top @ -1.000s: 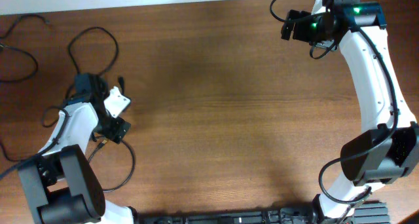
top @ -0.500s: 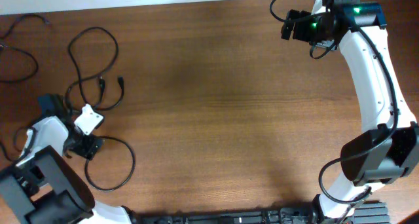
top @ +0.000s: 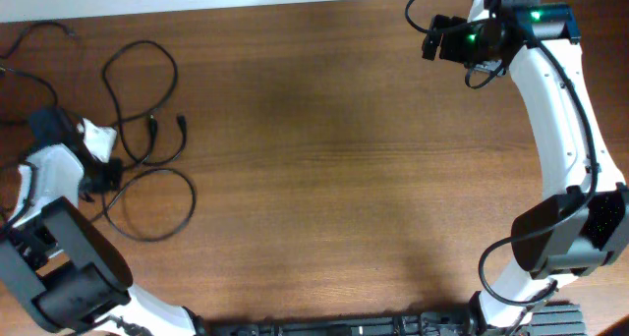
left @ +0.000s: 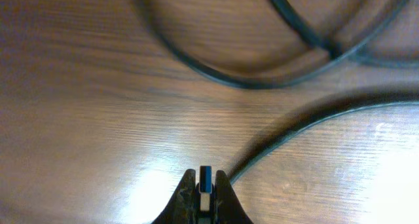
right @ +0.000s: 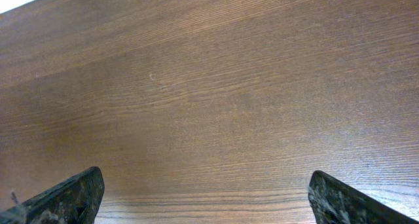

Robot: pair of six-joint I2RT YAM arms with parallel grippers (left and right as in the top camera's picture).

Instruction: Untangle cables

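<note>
The bare wood lies back of my left gripper. My left gripper needs to pull to the left in the overhead view, then back, to release the plug.
Black cables (top: 173,76) lie in loops at the table's left end, with two free plugs (top: 154,126) near the middle of the tangle. My left gripper (top: 101,157) sits at the left edge of the tangle, shut on a cable plug (left: 205,178) with a blue insert. A thin cable (left: 308,129) trails from that plug to the right and forms the lower loop (top: 190,203). Other strands (left: 216,76) cross just beyond it, blurred. My right gripper (top: 439,37) hangs open at the far right over bare wood, its fingers (right: 72,194) wide apart with nothing between them.
A separate dark cable (top: 37,81) runs along the far left edge of the table. The brown wooden table (top: 344,179) stretches between the two arms. The table's back edge (top: 246,4) lies close behind the tangle.
My left gripper has swung left and toward the back and has shut on the plug. The lower cable loop has been dragged left with it. The right arm has not moved.
</note>
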